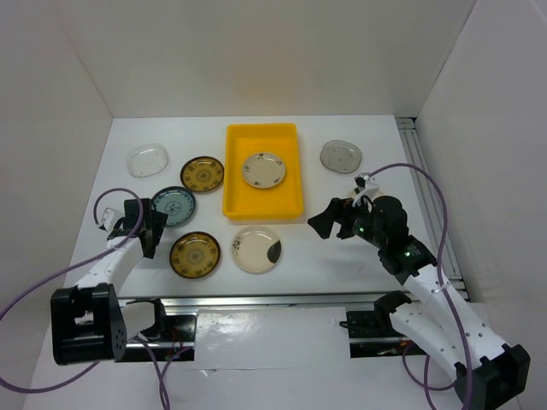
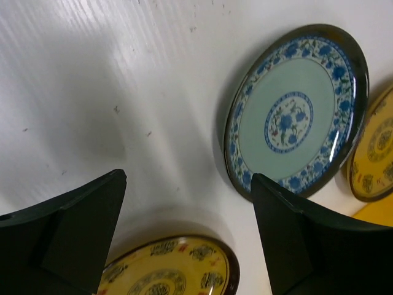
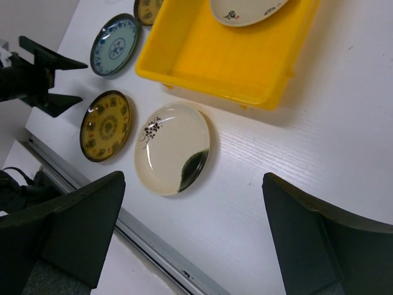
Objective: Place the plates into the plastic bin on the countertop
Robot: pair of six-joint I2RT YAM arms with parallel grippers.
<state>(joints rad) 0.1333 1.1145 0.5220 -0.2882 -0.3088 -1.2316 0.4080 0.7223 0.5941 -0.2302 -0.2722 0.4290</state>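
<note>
The left gripper lowers next, away from my base, to the near rim of the blue patterned plate (image 1: 172, 225).
The yellow plastic bin (image 1: 287, 203) stands at mid-table on the white countertop (image 1: 308, 256) and holds one cream plate (image 1: 263, 169). On the countertop lie a clear plate (image 1: 148, 160), two gold-brown plates (image 1: 202, 173) (image 1: 195, 254), a blue patterned plate (image 1: 174, 207), a cream plate with a black patch (image 1: 256, 248) and a grey plate (image 1: 341, 156). My left gripper (image 1: 147, 232) (image 2: 189, 178) is open and empty, just left of the blue plate (image 2: 295, 114) and the near gold-brown plate (image 2: 172, 273). My right gripper (image 1: 323, 220) (image 3: 193, 178) hangs open and empty right of the black-patch plate (image 3: 174, 147).
White walls enclose the table on three sides. A metal rail (image 1: 282, 299) runs along the near edge and another (image 1: 427, 188) along the right side. Purple cables (image 1: 402, 171) loop from both arms. The bin's near wall (image 3: 209, 86) lies beyond the right gripper.
</note>
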